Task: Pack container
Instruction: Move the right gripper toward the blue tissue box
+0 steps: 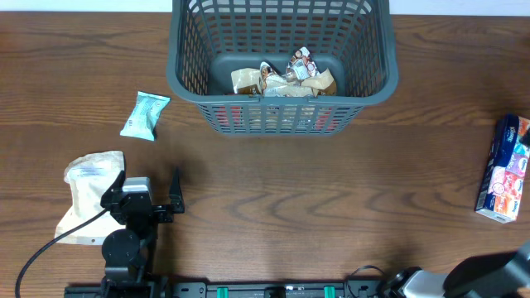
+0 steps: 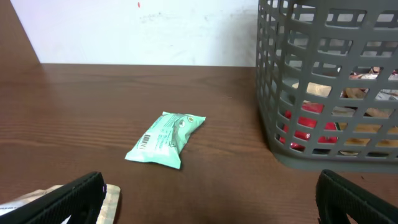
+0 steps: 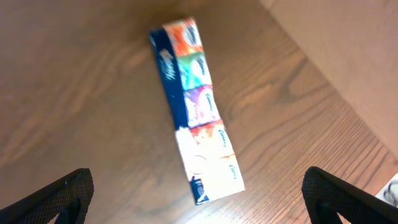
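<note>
Next, my right gripper needs to lower onto the middle of the long multi-coloured box (image 3: 196, 106), fingers astride its long edges, as it lies lengthwise below, narrower than my open fingertips' gap.
The container (image 1: 281, 98), a dark grey lattice basket, stands at the far middle of the table with several snack packets (image 1: 286, 79) on its bottom. A mint-green packet (image 1: 145, 115) lies to its left. My left gripper (image 1: 147, 175) is open near the front left, beside a beige pouch (image 1: 87, 194). In the left wrist view the green packet (image 2: 166, 140) lies ahead of the open left gripper (image 2: 208, 205), with the container (image 2: 329, 81) to the right. My right gripper (image 3: 199, 202) hangs open over a long multi-coloured box (image 3: 196, 106), nothing between its fingers.
The multi-coloured box (image 1: 505, 170) lies close to the table's right edge. The right arm (image 1: 497, 273) comes in at the front right corner. The beige pouch's edge (image 2: 111, 198) shows beside my left finger. A pale wall rises behind the table.
</note>
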Robot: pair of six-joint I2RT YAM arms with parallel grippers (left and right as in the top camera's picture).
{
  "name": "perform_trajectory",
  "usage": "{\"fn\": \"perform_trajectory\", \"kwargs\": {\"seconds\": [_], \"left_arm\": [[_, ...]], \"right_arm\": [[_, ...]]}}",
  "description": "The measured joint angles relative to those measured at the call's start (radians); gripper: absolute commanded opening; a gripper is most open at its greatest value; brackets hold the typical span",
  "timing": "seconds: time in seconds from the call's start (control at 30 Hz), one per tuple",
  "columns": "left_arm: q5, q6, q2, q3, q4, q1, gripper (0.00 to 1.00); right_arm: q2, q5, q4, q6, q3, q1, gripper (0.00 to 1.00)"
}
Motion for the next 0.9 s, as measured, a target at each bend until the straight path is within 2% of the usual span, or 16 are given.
{"fn": "perform_trajectory", "kwargs": {"seconds": [0.23,0.9], "left_arm": [[0.0,0.0,0.0,0.0,0.0,0.0,0.99],[0.0,0.0,0.0,0.0,0.0,0.0,0.99]], "right_arm": [[0.145,-0.021,0.005,-0.076,0.0,-0.063,0.99],[0.5,-0.088,0.105,-0.18,0.0,-0.068,0.99]]}}
